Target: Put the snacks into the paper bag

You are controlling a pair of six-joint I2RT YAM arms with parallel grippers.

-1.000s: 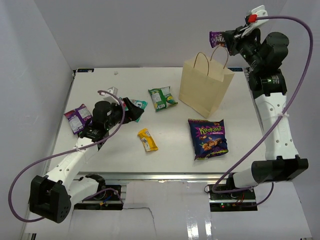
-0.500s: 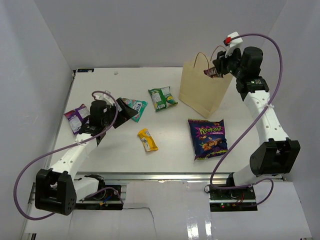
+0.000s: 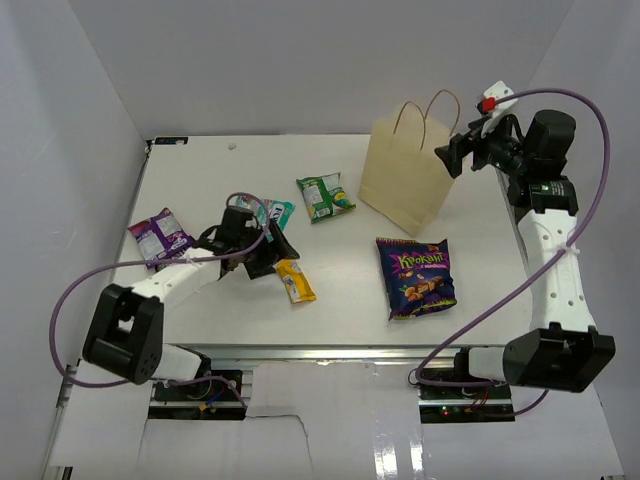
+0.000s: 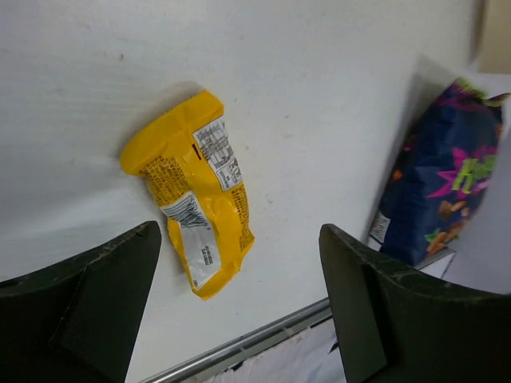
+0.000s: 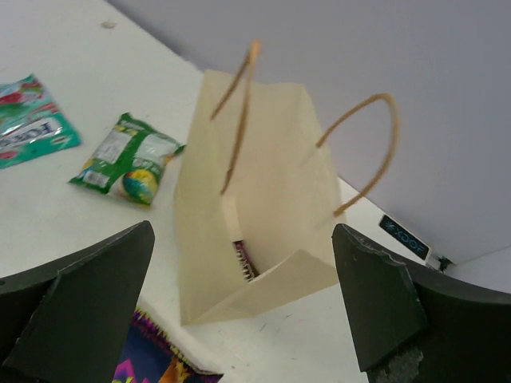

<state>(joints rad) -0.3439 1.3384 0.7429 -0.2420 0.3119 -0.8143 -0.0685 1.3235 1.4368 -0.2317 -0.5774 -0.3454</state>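
Note:
I should move my right gripper down, back and to the left in the top view to the yellow bar's near end [image 3: 302, 292], because my left gripper is at the bar's other end.
The paper bag [image 3: 408, 172] stands upright at the back right, its mouth open and handles up. In the right wrist view a dark purple packet [image 5: 244, 260] shows inside the paper bag [image 5: 263, 199]. My right gripper [image 3: 452, 156] [image 5: 243, 231] hangs open and empty just right of the bag's top. My left gripper [image 3: 270, 256] [image 4: 239, 233] is open low over the table, and the yellow bar [image 3: 296, 279] [image 4: 196, 191] lies just ahead of it, untouched. The big purple bag [image 3: 417, 277] lies flat in front of the paper bag.
A green pouch [image 3: 325, 196] lies left of the paper bag, and a teal pouch [image 3: 272, 211] is partly under my left arm. A small purple packet [image 3: 158, 237] sits near the table's left edge. The metal front rail [image 4: 239, 345] runs just beyond the yellow bar.
My right gripper came down to the bag's mouth, opened and let the dark purple packet drop inside, then drew back right. My left arm swung right and nearer, to the yellow bar.

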